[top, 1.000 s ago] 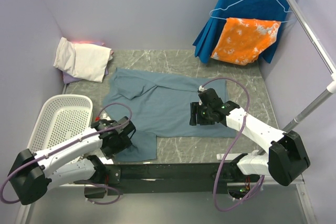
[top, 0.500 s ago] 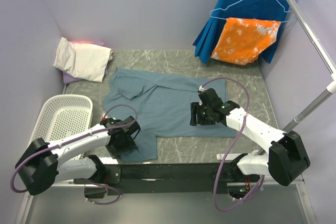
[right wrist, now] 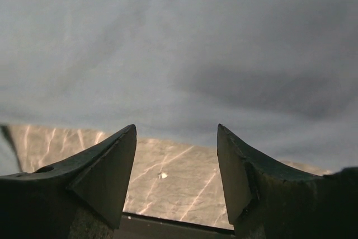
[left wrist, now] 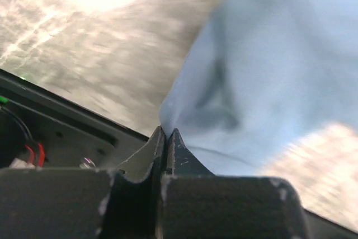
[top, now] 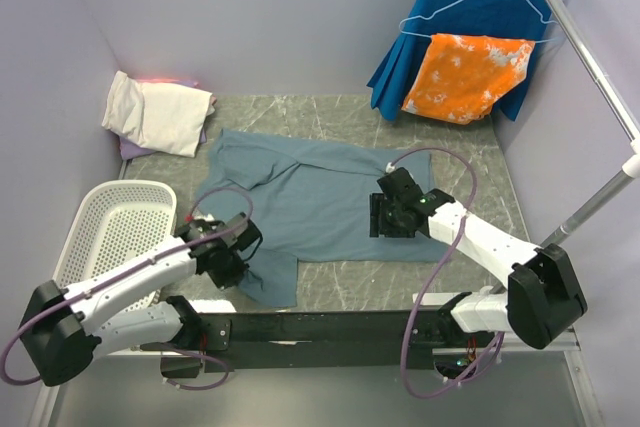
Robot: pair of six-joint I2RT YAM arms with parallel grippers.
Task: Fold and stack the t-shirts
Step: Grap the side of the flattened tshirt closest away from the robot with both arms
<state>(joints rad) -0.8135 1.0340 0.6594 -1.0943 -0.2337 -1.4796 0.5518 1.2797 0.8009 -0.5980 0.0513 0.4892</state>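
Note:
Next, the left gripper carries the pinched cloth outward toward the shirt's far corner (top: 230,141) by the cream-white t-shirt (top: 160,112) and releases it, as the shirt's near side still lies unfolded.
A dusty blue-grey t-shirt (top: 310,197) lies spread out on the marble table. My left gripper (top: 240,267) is at its near left corner, shut on a pinch of the cloth. In the left wrist view the fingers (left wrist: 166,134) meet on a fold of the t-shirt (left wrist: 268,65). My right gripper (top: 383,219) hovers open over the shirt's right side. The right wrist view shows nothing between its fingers (right wrist: 176,138), only the shirt's hem (right wrist: 179,54) and bare table beyond. A cream-white folded t-shirt (top: 160,112) rests at the back left on a lavender one (top: 130,150).
A white mesh basket (top: 110,232) stands at the near left. A royal-blue pleated garment (top: 470,7) and an orange-and-white blotched cloth (top: 465,77) hang at the back right. A metal pole (top: 590,57) slants along the right side.
My left gripper has closed on the shirt's near left corner, and the cloth there has bunched slightly. My right gripper has shifted a little toward the right and stays open.

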